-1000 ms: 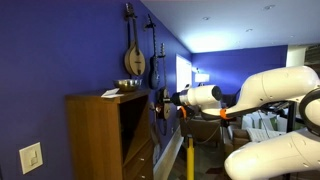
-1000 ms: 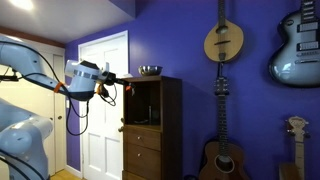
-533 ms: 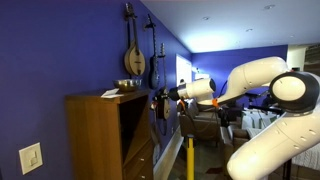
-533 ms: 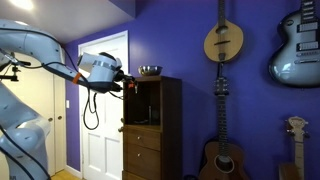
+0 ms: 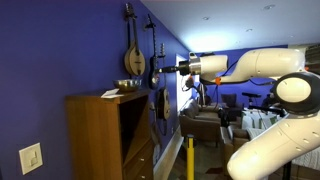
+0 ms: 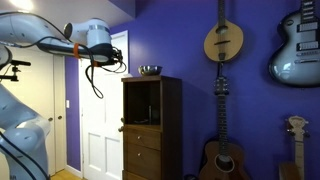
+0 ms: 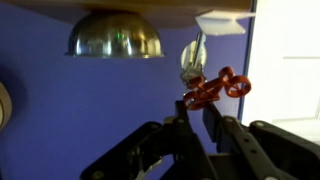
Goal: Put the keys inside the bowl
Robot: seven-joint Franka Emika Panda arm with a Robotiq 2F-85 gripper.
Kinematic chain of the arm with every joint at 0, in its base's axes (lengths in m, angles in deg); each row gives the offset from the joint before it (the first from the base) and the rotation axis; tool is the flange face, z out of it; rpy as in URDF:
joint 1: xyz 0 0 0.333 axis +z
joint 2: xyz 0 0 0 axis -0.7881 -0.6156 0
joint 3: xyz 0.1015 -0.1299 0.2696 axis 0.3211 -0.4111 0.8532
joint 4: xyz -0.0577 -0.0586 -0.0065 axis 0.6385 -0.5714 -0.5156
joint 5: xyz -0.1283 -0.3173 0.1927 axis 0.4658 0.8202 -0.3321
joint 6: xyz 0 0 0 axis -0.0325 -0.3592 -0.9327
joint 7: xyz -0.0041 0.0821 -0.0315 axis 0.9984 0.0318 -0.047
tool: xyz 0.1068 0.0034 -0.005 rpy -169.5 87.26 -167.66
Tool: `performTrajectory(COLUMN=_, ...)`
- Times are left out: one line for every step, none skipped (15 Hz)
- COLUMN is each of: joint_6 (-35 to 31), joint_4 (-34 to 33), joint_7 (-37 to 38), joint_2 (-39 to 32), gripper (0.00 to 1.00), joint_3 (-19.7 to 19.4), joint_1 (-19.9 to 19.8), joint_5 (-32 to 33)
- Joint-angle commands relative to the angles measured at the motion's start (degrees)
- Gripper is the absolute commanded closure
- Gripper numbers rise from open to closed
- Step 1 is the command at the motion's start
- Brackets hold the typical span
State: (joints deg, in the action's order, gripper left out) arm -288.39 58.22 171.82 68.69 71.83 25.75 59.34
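The keys should go into the metal bowl [image 6: 150,71] [image 7: 114,37] next. My gripper will rise slightly and reach outward over it to release them, since my gripper is still short of the bowl, beside the cabinet.
The wrist view stands upside down. In it my gripper [image 7: 196,112] is shut on the keys [image 7: 211,86], an orange-red ring with silver keys sticking out past the fingertips. The metal bowl [image 7: 114,37] lies ahead and to the left on the wooden cabinet top. In both exterior views the bowl [image 5: 130,84] [image 6: 150,71] sits on top of the cabinet. The gripper [image 5: 180,68] [image 6: 121,62] hovers beside the cabinet, about level with the bowl or a little higher and apart from it. The keys are too small to make out in those views.
A flat pale sheet [image 7: 225,22] [image 5: 110,93] lies on the wooden cabinet [image 5: 105,135] [image 6: 152,125] next to the bowl. Guitars and a mandolin [image 6: 224,40] hang on the blue wall. A white door [image 6: 100,120] stands behind the arm.
The arm has risen with the keys, from beside the cabinet's open shelf up to the height of the cabinet top and the bowl.
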Motion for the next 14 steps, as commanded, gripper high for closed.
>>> performTrajectory(joint_6=2.3, joint_4=-1.3, joint_7=2.4, joint_2=1.1, gripper=0.77, joint_3=-1.1, joint_1=1.8, joint_5=0.3)
performTrajectory(joint_6=3.7, joint_4=-2.2, joint_7=4.1, joint_2=1.8, gripper=0.77, joint_3=-1.0, joint_1=1.7, joint_5=0.0)
performTrajectory(joint_6=4.3, joint_4=-2.7, joint_7=5.0, joint_2=2.2, gripper=0.77, joint_3=-0.9, joint_1=1.7, joint_5=-0.2)
performTrajectory(joint_6=5.3, joint_4=-2.0, joint_7=5.5, joint_2=1.7, gripper=0.94, joint_3=-0.2, joint_1=1.9, joint_5=-0.7)
performTrajectory(joint_6=7.5, joint_4=-2.4, joint_7=4.5, joint_2=0.6, gripper=0.94, joint_3=0.7, joint_1=2.2, joint_5=-1.3)
performTrajectory(joint_6=9.6, joint_4=-2.9, joint_7=3.2, joint_2=-0.5, gripper=0.94, joint_3=1.2, joint_1=3.0, joint_5=-2.3)
performTrajectory(joint_6=12.5, joint_4=-3.3, joint_7=1.6, joint_2=-2.1, gripper=0.94, joint_3=2.1, joint_1=3.8, joint_5=-3.1)
performTrajectory(joint_6=14.5, joint_4=-4.1, joint_7=0.5, joint_2=-3.8, gripper=0.94, joint_3=3.4, joint_1=4.0, joint_5=-4.4)
performTrajectory(joint_6=17.0, joint_4=-5.5, joint_7=-0.3, joint_2=-5.6, gripper=0.94, joint_3=4.3, joint_1=5.2, joint_5=-5.4)
performTrajectory(joint_6=19.8, joint_4=-7.0, joint_7=-2.0, joint_2=-7.1, gripper=0.94, joint_3=5.3, joint_1=6.1, joint_5=-6.7)
performTrajectory(joint_6=22.2, joint_4=-8.9, joint_7=-3.3, joint_2=-8.6, gripper=0.94, joint_3=6.2, joint_1=6.9, joint_5=-8.2)
performTrajectory(joint_6=24.2, joint_4=-10.7, joint_7=-4.0, joint_2=-10.1, gripper=0.94, joint_3=6.8, joint_1=7.4, joint_5=-9.6)
performTrajectory(joint_6=26.5, joint_4=-12.8, joint_7=-4.2, joint_2=-11.7, gripper=0.94, joint_3=7.6, joint_1=7.2, joint_5=-10.2)
performTrajectory(joint_6=28.5, joint_4=-14.0, joint_7=-4.1, joint_2=-12.9, gripper=0.94, joint_3=8.3, joint_1=6.9, joint_5=-10.1)
